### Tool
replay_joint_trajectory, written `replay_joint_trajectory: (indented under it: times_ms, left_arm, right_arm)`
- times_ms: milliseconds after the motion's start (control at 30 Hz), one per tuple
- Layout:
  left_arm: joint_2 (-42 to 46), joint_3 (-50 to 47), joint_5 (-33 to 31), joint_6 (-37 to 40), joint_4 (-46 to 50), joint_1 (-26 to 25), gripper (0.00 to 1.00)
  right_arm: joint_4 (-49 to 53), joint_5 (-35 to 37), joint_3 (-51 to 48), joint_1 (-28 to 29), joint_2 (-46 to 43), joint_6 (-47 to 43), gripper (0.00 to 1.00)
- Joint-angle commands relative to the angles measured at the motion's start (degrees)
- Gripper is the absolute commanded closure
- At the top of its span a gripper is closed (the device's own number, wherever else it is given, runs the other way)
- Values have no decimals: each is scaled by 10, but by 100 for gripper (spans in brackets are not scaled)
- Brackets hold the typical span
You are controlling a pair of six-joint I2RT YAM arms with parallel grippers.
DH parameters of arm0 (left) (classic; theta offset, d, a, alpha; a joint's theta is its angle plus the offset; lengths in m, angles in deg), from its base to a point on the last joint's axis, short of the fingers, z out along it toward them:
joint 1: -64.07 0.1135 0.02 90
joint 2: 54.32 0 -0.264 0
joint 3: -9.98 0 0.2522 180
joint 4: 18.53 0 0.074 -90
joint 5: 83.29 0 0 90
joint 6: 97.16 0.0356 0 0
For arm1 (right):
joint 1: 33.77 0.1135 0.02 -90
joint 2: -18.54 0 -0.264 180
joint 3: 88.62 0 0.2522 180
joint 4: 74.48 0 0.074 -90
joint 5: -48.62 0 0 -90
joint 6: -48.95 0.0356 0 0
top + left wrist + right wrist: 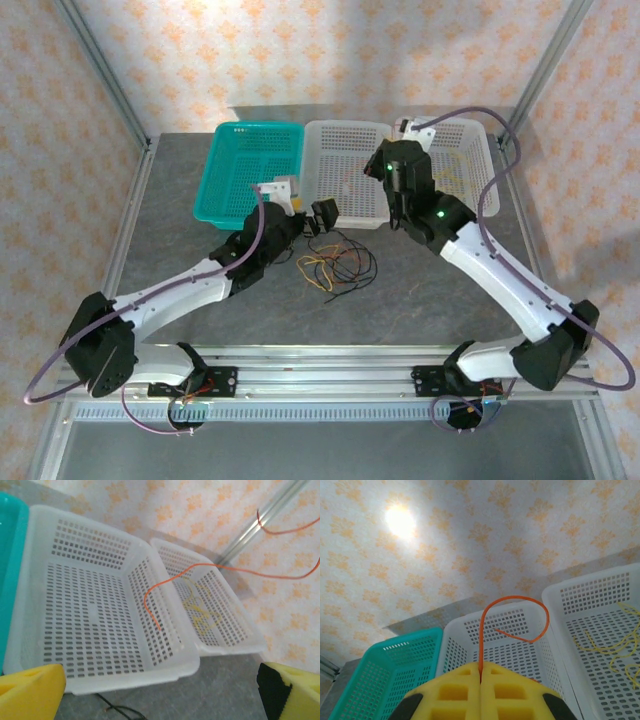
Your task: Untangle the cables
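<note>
The middle white basket is empty beside the yellow cable's basket, so my right gripper needs to move across next, tilting down toward its bottom to release the orange-red cable.
My right gripper (481, 669) is shut on an orange-red cable (516, 600), which rises from between the pads and curls into a loop above the middle white basket (470, 630). From the left wrist, the same cable (165, 582) hangs in the air over that basket (100, 670). A yellow cable (202, 614) lies in the right white basket (235, 645). A tangle of yellow, black and orange-red cables (335, 262) rests on the table. My left gripper (320, 218) hovers open just behind the tangle, its yellow fingers (30, 690) wide apart. The right gripper (395, 165) is raised over the white baskets.
A teal basket (250, 170) stands left of the two white baskets (345, 170) along the table's back. A bit of black cable (115, 711) lies on the grey tabletop (440, 290) in front of the baskets. Frame posts rise at the back corners.
</note>
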Motion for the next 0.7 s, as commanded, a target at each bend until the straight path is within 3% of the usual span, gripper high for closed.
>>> replay_joint_trajectory:
  times_ms: [0,267,667]
  left_arm:
    - [-29,39,1,-5,-18,23,1]
    - [-95,104,-19,27,-6,47,1]
    - [-166,131,33,3,-2,95,1]
  right_arm:
    - [-37,-47,31,-21,30,1,100]
    - [-56,-97,88,-61,148,-24,100]
    - [-59,-161,157,-91,321,-31,100]
